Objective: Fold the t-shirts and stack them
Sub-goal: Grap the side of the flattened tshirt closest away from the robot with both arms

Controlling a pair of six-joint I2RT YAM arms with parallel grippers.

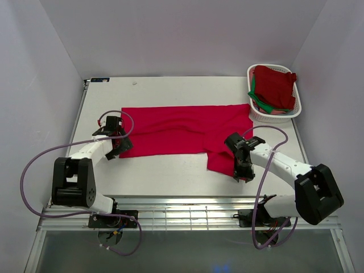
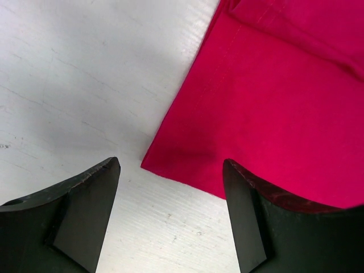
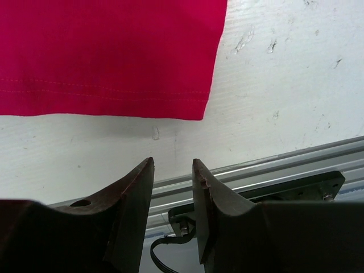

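Observation:
The crimson t-shirt's near corner away from the flap lies between my left gripper's open fingers, so I will move that gripper down onto it next and close.
A crimson t-shirt lies spread flat across the middle of the table, with a flap hanging lower at its right end. My left gripper hovers at its near left corner. In the left wrist view the left gripper is wide open, the cloth's corner lies between the fingers, and the right finger is over the cloth. My right gripper sits by the flap's near right corner. Seen from the right wrist, this gripper has a narrow empty gap, and the hem's corner lies just beyond.
A white slotted basket stands at the back right and holds a dark red t-shirt over a green one. A metal rail runs along the table's near edge, close behind the right gripper. White walls enclose the table.

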